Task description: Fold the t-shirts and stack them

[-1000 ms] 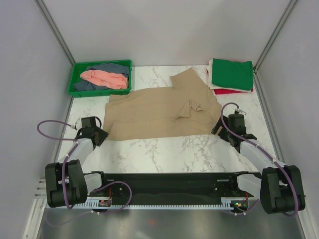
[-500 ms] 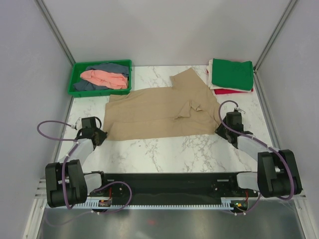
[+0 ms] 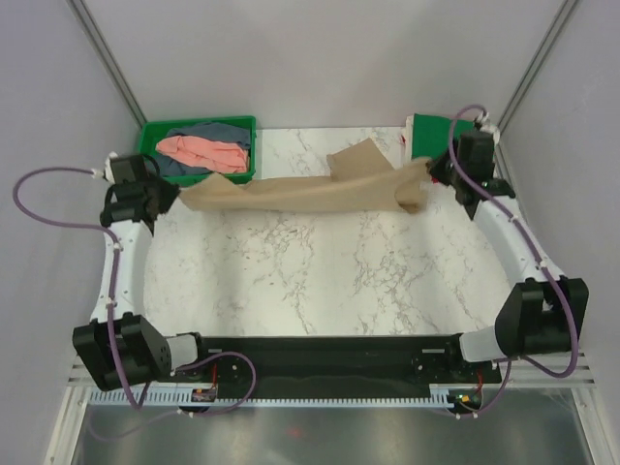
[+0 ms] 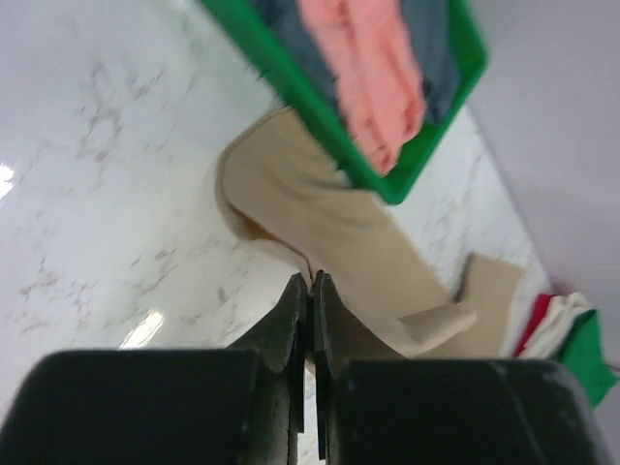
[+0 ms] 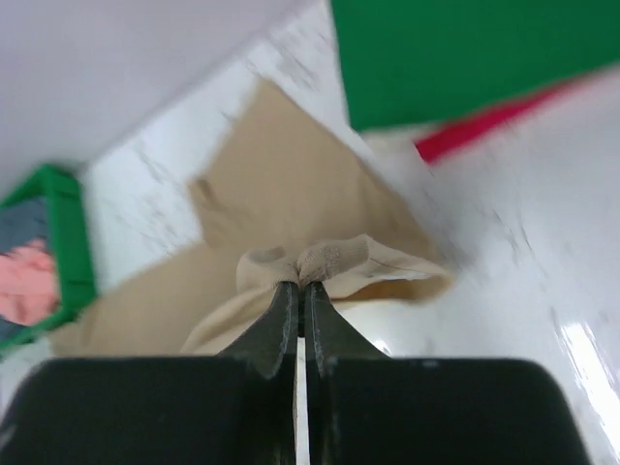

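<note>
The corner of the tan t-shirt will go back and down with my left gripper next and be released on the bare near tabletop, below it toward my base, so the t-shirt spreads.
The tan t-shirt [image 3: 310,189] hangs as a long band across the back of the table, its near edge lifted. At its left end my left gripper [image 3: 172,197] is shut on a corner of the cloth [image 4: 320,213], the jaws pressed together [image 4: 311,281]. My right gripper [image 3: 433,170] is shut on the bunched right corner [image 5: 334,257], the tips meeting at the fold [image 5: 301,286]. A salmon pink t-shirt [image 3: 203,152] lies on a grey-blue one [image 3: 218,131] in the tray. A folded dark green t-shirt [image 5: 465,48] rests on a white one, with a red one [image 5: 484,126] beneath.
The green plastic tray [image 3: 147,145] stands at the back left, right behind my left gripper. The folded stack [image 3: 426,131] sits at the back right, partly hidden by my right arm. Grey walls close in both sides and the back.
Both grippers shut on the tan t-shirt's near corners. They then rose and swung toward the back of the table, carrying the near edge up and over.
</note>
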Controlling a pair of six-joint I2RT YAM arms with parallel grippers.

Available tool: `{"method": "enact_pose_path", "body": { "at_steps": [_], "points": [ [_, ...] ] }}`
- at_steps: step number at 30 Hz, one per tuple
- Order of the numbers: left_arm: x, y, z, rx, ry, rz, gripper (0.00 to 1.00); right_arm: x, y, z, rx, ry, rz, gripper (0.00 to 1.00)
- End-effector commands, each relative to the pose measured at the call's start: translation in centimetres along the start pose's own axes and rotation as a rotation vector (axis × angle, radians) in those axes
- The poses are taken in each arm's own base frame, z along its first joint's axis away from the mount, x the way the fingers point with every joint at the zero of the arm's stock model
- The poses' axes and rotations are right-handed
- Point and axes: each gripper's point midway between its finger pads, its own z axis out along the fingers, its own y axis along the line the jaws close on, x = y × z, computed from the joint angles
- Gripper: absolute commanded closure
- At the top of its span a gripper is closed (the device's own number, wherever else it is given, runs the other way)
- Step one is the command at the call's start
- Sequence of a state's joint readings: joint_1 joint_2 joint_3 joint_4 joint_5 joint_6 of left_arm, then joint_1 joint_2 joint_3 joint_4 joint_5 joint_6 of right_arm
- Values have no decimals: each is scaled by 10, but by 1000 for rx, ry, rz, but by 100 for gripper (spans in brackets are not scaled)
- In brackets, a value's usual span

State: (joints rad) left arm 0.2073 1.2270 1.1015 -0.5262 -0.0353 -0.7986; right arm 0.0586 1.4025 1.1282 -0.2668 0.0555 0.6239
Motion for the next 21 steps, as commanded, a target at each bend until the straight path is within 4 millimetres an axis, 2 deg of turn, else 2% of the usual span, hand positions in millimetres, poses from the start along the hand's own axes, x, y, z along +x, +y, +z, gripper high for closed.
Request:
{"method": "enact_pose_path", "body": {
  "at_steps": [1, 2, 3, 4, 5, 6, 7, 8, 9, 10, 11, 12, 13, 14, 15, 16, 18, 19, 21],
  "points": [
    [-37, -28, -10, 31, 27, 36, 98, -58, 29, -2, -40, -40, -12, 100],
    [-53, -38, -19, 41, 8, 42, 98, -74, 37, -6, -46, -49, -21, 100],
    [-57, -41, -22, 45, 4, 58, 98, -80, 40, -10, -51, -59, -23, 100],
    [-59, -41, -27, 49, -7, 63, 98, -75, 35, -11, -38, -54, -27, 100],
    [-57, -36, -30, 42, -7, 67, 98, -77, 34, -22, -40, -73, -27, 100],
    [-55, -30, -32, 32, -12, 70, 98, -70, 29, -26, -35, -64, -32, 100],
    [-41, -14, -29, 2, 12, 73, 98, -45, 10, -23, -1, -17, -33, 100],
    [-37, -9, -37, 9, 3, 73, 98, -32, 2, -24, 6, 1, -30, 100],
    [-29, -2, -39, 7, 12, 77, 98, -31, 3, -38, -20, -27, -27, 100],
    [-7, 18, -33, -26, 56, 75, 98, 5, -18, -35, 10, 38, -22, 100],
    [-2, 22, -44, -6, 35, 75, 98, 7, -19, -47, -13, 6, -13, 100],
    [6, 28, -46, -3, 36, 66, 98, 20, -29, -50, -3, 16, -7, 100],
    [29, 51, -37, -43, 74, 58, 98, 52, -51, -48, 33, 71, 0, 100],
    [35, 55, -44, -29, 59, 51, 98, 57, -55, -56, 27, 52, 7, 100],
    [44, 65, -42, -47, 71, 41, 98, 68, -64, -58, 43, 61, 12, 100],
    [65, 87, -35, -94, 109, 32, 97, 94, -83, -57, 81, 101, 20, 100],
    [82, 102, -30, -116, 137, 11, 96, 109, -97, -61, 113, 103, 49, 100],
    [98, 115, -26, -143, 175, 0, 95, 126, -111, -60, 145, 131, 59, 100],
    [109, 122, -21, -155, 207, -16, 91, 135, -120, -61, 172, 133, 93, 100]
  ]
}}
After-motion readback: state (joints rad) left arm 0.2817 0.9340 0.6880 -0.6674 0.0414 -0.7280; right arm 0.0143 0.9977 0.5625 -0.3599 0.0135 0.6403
